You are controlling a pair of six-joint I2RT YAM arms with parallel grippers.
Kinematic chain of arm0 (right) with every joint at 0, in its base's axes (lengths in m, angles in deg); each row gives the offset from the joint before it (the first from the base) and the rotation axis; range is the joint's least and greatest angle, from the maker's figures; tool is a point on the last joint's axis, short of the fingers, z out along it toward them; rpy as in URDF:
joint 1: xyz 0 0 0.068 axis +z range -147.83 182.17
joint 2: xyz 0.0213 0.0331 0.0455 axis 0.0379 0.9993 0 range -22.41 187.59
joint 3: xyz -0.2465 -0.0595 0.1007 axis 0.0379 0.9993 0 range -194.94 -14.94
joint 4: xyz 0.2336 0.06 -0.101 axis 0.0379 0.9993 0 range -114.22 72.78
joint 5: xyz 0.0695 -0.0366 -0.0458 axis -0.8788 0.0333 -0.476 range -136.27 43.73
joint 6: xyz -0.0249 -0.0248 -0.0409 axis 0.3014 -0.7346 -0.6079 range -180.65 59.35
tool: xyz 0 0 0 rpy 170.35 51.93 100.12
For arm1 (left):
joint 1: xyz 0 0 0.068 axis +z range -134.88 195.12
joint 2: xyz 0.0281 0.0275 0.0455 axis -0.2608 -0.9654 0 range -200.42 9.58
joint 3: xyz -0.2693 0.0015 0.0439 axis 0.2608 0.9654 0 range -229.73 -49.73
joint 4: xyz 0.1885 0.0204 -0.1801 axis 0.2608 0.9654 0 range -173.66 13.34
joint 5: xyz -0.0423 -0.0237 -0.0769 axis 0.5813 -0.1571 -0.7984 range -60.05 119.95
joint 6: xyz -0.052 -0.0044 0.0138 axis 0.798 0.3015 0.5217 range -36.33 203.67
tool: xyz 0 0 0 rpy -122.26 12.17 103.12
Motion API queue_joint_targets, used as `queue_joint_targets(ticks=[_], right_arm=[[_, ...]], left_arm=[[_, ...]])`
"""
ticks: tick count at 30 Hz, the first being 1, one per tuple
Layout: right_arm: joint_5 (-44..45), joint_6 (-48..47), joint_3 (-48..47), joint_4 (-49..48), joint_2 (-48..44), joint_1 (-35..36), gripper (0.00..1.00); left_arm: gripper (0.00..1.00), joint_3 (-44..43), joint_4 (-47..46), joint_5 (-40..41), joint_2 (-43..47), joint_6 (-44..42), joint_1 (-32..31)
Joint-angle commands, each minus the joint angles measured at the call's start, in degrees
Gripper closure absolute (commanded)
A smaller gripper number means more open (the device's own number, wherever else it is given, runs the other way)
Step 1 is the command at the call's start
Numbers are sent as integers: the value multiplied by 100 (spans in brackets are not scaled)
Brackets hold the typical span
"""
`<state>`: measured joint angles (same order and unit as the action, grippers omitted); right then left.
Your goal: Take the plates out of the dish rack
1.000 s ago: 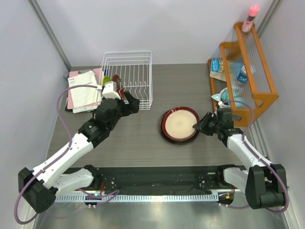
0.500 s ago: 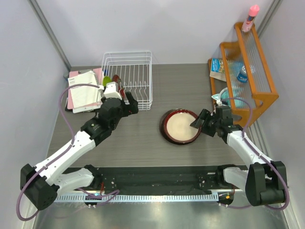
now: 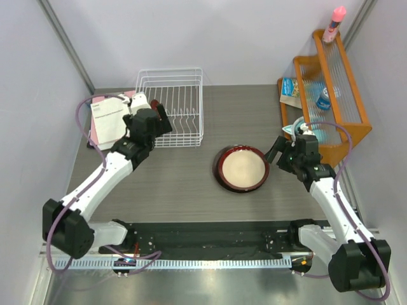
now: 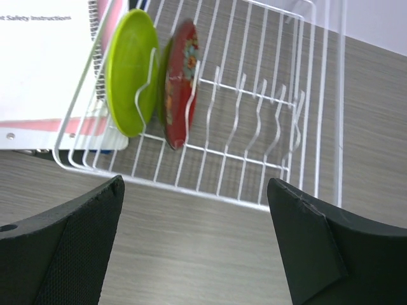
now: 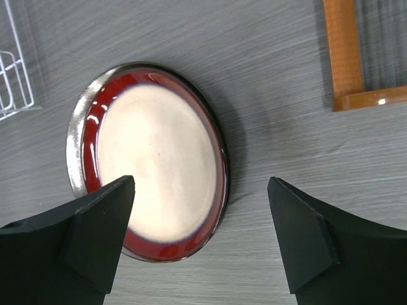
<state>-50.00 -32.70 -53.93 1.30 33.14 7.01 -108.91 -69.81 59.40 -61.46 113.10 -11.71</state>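
The near rim of the glossy red plate stands below and outward of the open fingers, so next my left gripper will lower outward onto it.
The white wire dish rack [image 3: 181, 95] stands at the back left. In the left wrist view a lime green plate [image 4: 130, 73] and a glossy red plate [image 4: 181, 82] stand upright in the left end of the dish rack [image 4: 273, 114]. My left gripper [image 3: 163, 119] [image 4: 197, 244] hovers open just in front of them, holding nothing. A dark-red-rimmed plate with a cream centre [image 3: 241, 168] [image 5: 156, 165] lies flat on the table, and a grey rim [image 5: 76, 159] shows under its left edge. My right gripper [image 3: 280, 155] [image 5: 200, 235] is open above the plate's right edge, not touching it.
An orange wooden shelf [image 3: 331, 95] [image 5: 346, 57] with small items stands at the right, with a pink bottle [image 3: 335, 22] on its top. A white booklet [image 3: 108, 117] [image 4: 44, 57] lies left of the rack. A teal item [image 3: 296, 129] sits beside the right arm.
My right gripper opened, let go of the dark-red-rimmed plate and drew back to the right. My left arm swung back and left to the rack's left end, its jaws widening slightly.
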Motion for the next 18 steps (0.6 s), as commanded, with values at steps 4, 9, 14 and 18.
queue_joint_targets(ticks=[4, 9, 14, 18], right_arm=[[-102, -166, -338, 23, -220, -10, 9], [-225, -184, -356, -204, 25, -1, 9], [-356, -254, -330, -459, 473, -10, 9], [-576, -219, -242, -697, 773, -10, 10]], left_arm=[[12, -796, -602, 157, -1191, -438, 415], [20, -1218, -831, 113, -2157, -543, 600], [21, -1456, -1085, 131, -2686, -526, 819], [29, -1518, -1235, 78, -2906, -508, 1030]])
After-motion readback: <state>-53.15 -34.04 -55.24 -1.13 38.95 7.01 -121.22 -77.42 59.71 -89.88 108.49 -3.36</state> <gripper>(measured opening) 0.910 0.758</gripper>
